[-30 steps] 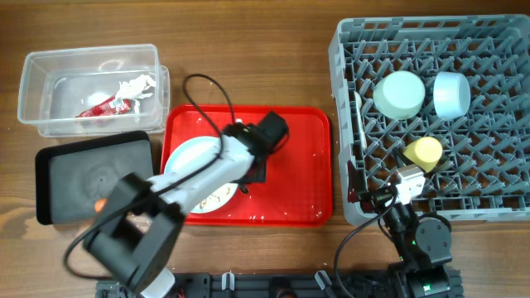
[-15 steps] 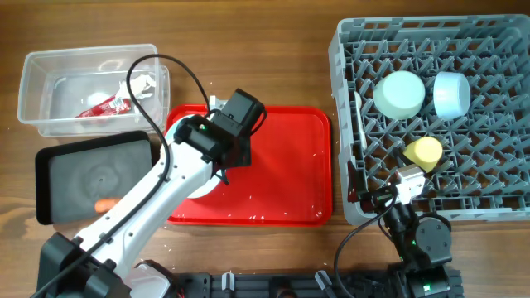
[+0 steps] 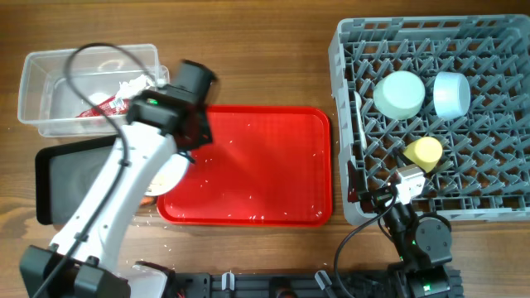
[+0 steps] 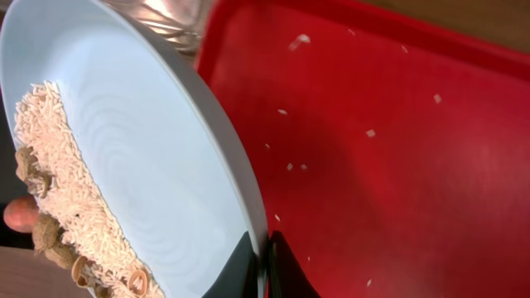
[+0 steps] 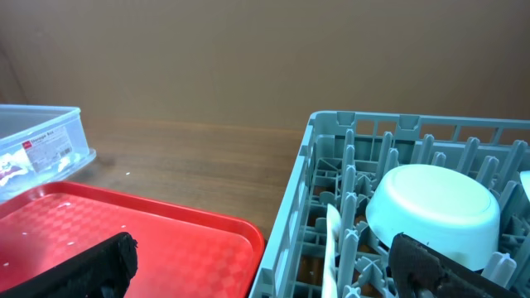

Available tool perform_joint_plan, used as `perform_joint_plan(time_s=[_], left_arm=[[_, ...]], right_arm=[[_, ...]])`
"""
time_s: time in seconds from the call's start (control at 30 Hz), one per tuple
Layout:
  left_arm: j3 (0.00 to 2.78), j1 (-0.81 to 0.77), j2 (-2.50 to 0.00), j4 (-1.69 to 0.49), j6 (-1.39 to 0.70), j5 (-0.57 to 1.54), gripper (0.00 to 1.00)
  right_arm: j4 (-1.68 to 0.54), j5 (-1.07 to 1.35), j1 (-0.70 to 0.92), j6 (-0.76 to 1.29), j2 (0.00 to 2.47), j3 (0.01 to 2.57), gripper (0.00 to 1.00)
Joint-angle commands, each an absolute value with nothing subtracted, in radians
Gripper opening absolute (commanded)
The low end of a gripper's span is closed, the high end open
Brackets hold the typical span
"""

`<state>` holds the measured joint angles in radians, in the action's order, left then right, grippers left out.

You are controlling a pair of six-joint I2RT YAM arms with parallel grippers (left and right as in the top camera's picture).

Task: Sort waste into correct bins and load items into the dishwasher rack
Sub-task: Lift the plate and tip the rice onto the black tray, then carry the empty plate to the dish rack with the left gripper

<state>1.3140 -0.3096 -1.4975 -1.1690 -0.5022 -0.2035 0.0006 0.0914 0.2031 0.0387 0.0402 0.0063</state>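
The rack (image 3: 497, 50) slots beside the mint-green bowl lie right of my left gripper in the overhead view, so I should tip the plate empty and swing it there.
My left gripper (image 4: 263, 248) is shut on the rim of the pale-blue plate (image 4: 149, 141). It holds the plate tilted at the left edge of the red serving tray (image 3: 265, 165), over the black tray (image 3: 74, 178). Rice and brown crumbs (image 4: 58, 190) lie along the plate's low side. An orange carrot end (image 4: 16, 213) shows beneath the plate. The clear tub (image 3: 50, 83) holds the red wrapper (image 3: 103, 105) and the tissue (image 3: 137, 85). The grey rack (image 3: 497, 50) holds the mint-green bowl (image 3: 400, 93), the light-blue bowl (image 3: 451, 93) and the yellow cup (image 3: 425, 152). My right gripper (image 5: 265, 265) is open and empty at the rack's near-left corner, by the white spoon (image 5: 333, 248).
Loose rice grains are scattered on the red serving tray (image 4: 373, 132). My left arm (image 3: 108, 207) stretches across the black tray. Bare wooden table (image 3: 265, 50) lies behind the red tray, between the tub and the rack.
My left gripper has carried the plate leftward, from the left half of the red tray to its left edge over the black tray. The right arm has not moved.
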Motion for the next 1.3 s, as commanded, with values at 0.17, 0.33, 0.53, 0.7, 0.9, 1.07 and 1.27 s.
perform_joint_plan(time_s=[0.17,0.33,0.53,0.7,0.9,1.07,1.27], left_arm=[[1.284,0.157,-1.485,-1.058,-0.315,0.423,0.04],[1.283,0.373,-1.484,-1.060,-0.176,0.755,0.04],[1.283,0.622,-1.391,-1.152,-0.108,0.954,0.04],[1.270,0.840,-1.259,-1.176,0.001,1.150,0.04],[1.162,1.061,-1.199,-1.283,0.208,1.301,0.04],[1.096,1.097,-1.198,-1.275,0.305,1.379,0.04],[1.120,0.913,-1.183,-1.243,0.211,1.182,0.04]], right_arm=[[0.004,0.081,0.204,0.027,0.042,0.006,1.00],[0.004,0.081,0.204,0.027,0.042,0.006,1.00],[0.004,0.081,0.204,0.027,0.042,0.006,1.00],[0.004,0.081,0.204,0.027,0.042,0.006,1.00],[0.004,0.081,0.204,0.027,0.042,0.006,1.00],[0.004,0.081,0.204,0.026,0.042,0.006,1.00],[0.004,0.082,0.204,0.027,0.042,0.006,1.00]])
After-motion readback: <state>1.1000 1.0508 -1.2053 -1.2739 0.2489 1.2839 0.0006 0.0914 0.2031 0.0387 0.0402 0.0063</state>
